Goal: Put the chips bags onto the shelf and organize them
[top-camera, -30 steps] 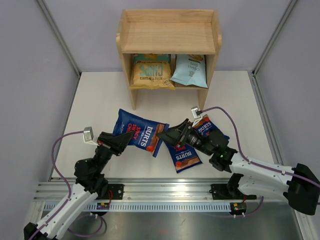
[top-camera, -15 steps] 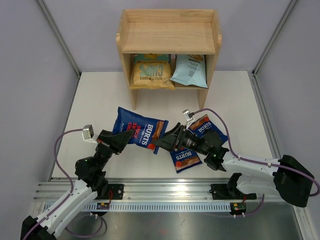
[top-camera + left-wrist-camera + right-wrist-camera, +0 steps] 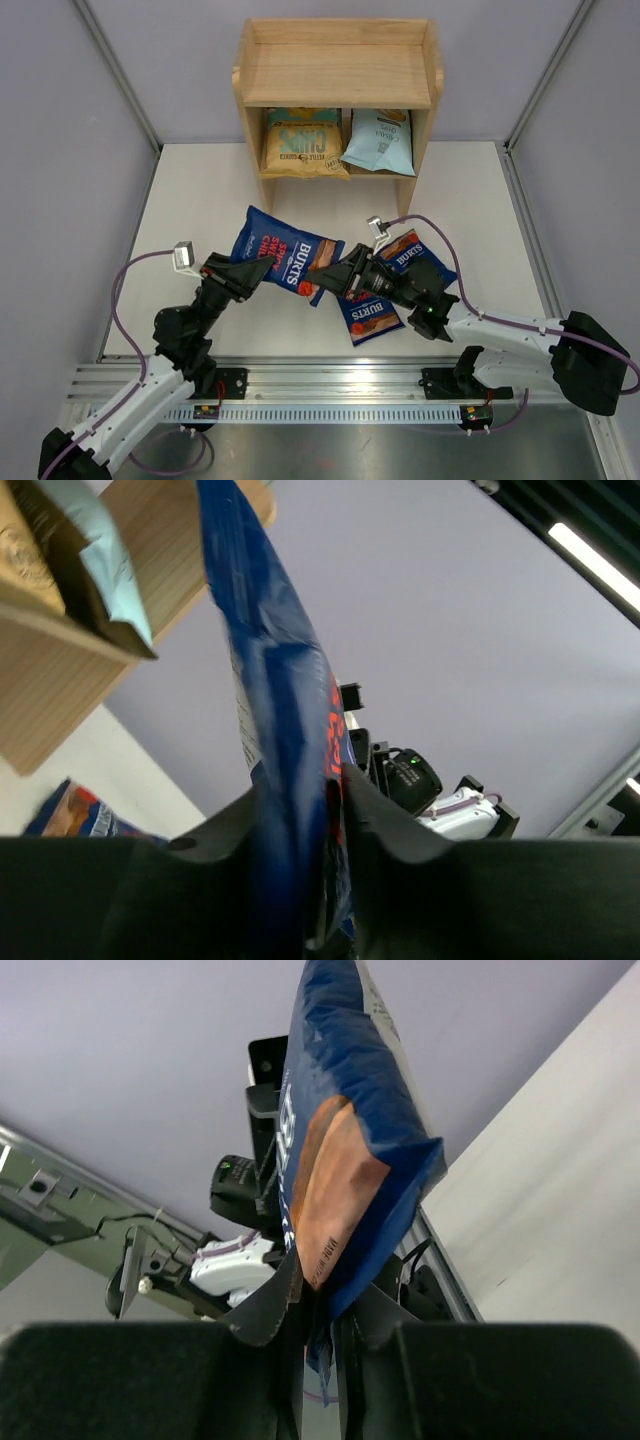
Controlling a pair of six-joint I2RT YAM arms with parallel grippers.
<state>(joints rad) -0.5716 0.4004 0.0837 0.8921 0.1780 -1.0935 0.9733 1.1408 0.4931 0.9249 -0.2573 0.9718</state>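
Note:
The top shelf's bare wood over the pale blue bag is above and outward of my right gripper, so it will rise outward there next and release.
A dark blue Burts bag point(image 3: 290, 256) hangs between both grippers, lifted off the table. My left gripper point(image 3: 247, 274) is shut on its left edge, my right gripper point(image 3: 330, 276) on its right edge. In the left wrist view the bag point(image 3: 283, 710) stands edge-on in the gripper point(image 3: 300, 830). In the right wrist view the bag point(image 3: 340, 1130) is pinched in the gripper point(image 3: 325, 1315). Two more Burts bags point(image 3: 370, 316) point(image 3: 416, 254) lie on the table under the right arm. The wooden shelf point(image 3: 336, 75) holds the tan-and-teal bag point(image 3: 300, 140) and the pale blue bag point(image 3: 380, 140) on its lower tier.
The shelf's top tier is bare wood. The white table point(image 3: 200, 200) is walled by grey panels left, right and behind. A metal rail point(image 3: 330, 395) with the arm bases runs along the near edge. The shelf's side point(image 3: 60, 680) shows in the left wrist view.
My right gripper moved left and closed on the bag's right edge. The bag has since stayed off the table, held by both grippers.

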